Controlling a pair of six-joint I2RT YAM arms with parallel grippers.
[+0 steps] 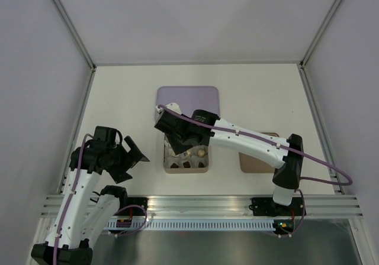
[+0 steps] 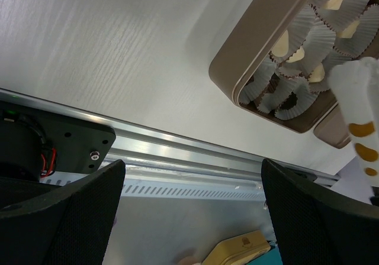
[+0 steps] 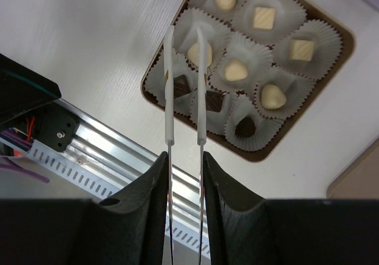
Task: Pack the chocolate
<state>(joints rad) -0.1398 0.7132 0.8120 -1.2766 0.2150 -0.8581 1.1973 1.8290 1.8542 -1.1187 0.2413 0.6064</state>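
My right gripper holds the tongs and will next lift them outward off the box, then lower them onto the empty table beyond the lid, because every cup has chocolate in it.
A brown box point(image 3: 148, 93) holds white paper cups, each with a piece of chocolate. Several pieces are cream point(image 3: 236, 71) and three are dark point(image 3: 246, 127), along the box's near side. My right gripper point(image 3: 185, 164) is shut on metal tongs point(image 3: 169, 87), whose two white-sleeved arms reach out over the box's near-left cups. The arms stand slightly apart with nothing between their tips. From above, my right gripper point(image 1: 177, 136) hovers over the box point(image 1: 186, 169). My left gripper point(image 1: 137, 157) hangs open and empty left of the box, apart from it.
A lavender tray point(image 1: 188, 96) lies just behind the box. A brown lid point(image 1: 254, 161) rests on the table to the right, partly under the right arm. The aluminium rail point(image 1: 201, 204) runs along the near edge. Walls close in on three sides.
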